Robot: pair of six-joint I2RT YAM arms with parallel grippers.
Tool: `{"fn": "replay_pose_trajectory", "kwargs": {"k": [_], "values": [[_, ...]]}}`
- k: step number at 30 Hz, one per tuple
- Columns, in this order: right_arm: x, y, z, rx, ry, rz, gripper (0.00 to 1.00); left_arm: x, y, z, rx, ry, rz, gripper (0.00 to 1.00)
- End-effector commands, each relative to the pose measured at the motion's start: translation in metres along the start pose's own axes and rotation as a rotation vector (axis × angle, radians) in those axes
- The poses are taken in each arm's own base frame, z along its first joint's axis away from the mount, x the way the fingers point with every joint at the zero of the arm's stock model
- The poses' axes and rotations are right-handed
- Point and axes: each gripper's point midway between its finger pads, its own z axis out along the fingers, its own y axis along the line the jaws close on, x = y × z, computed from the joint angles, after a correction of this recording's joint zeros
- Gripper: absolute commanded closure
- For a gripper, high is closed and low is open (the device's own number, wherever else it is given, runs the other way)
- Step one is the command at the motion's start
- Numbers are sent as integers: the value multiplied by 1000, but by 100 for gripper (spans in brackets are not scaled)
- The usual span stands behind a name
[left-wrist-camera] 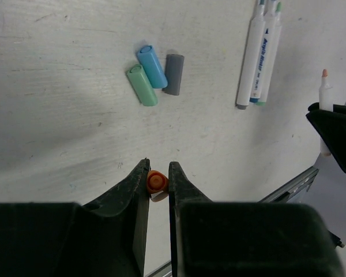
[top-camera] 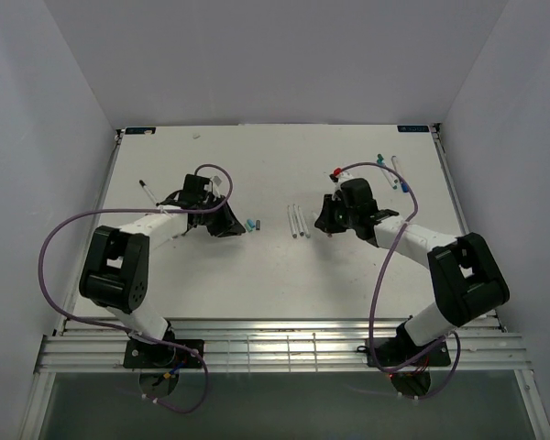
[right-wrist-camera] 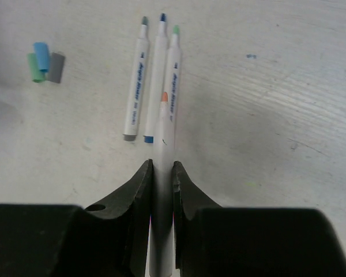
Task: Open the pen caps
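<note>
Next, my left gripper moves down to the bare spot (left-wrist-camera: 127, 100) beside the green cap and releases the orange cap (left-wrist-camera: 156, 182), since the green, blue and grey caps lie together.
My left gripper (left-wrist-camera: 158, 167) is shut on an orange pen cap (left-wrist-camera: 156, 182), held just above the table. Ahead of it a green cap (left-wrist-camera: 142, 85), a blue cap (left-wrist-camera: 152, 66) and a grey cap (left-wrist-camera: 173, 74) lie together. My right gripper (right-wrist-camera: 162, 166) is shut on a white pen (right-wrist-camera: 161, 133) whose bare orange tip (right-wrist-camera: 164, 96) points forward. Beneath that pen three uncapped pens (right-wrist-camera: 135, 86) lie side by side, with grey, blue and green tips. From above, the left gripper (top-camera: 231, 225) and the right gripper (top-camera: 323, 220) face each other across the caps (top-camera: 251, 223) and the pens (top-camera: 298, 220).
More pens (top-camera: 390, 170) lie at the back right, one with a blue end. A pen with a black end (top-camera: 145, 191) lies at the left behind my left arm. Purple cables loop over both arms. White walls enclose the table.
</note>
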Motion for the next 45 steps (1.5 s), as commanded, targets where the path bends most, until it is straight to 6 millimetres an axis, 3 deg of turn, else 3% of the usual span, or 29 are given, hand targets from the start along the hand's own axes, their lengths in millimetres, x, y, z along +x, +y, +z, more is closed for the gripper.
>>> {"fn": "replay_pose_trajectory", "kwargs": {"k": [1,8,17,23,27,35,45], "values": [[-13,-19,7,69,-22,-57,92,-6,6,6,-47,-19,9,100],[-4,-38,26,98,-4,-61,92,-8,9,21,-65,-2,-8,93],[-3,-43,49,96,25,-53,92,-14,16,40,-97,6,-23,71],[3,-47,53,104,41,-42,89,-7,29,52,-123,42,-45,55],[3,-48,58,113,47,-42,82,-6,31,51,-134,35,-50,45],[1,-48,70,104,79,-34,75,-11,28,41,-150,-3,-51,34],[3,-41,66,78,83,-19,59,-14,13,17,-103,-76,-65,19]]}}
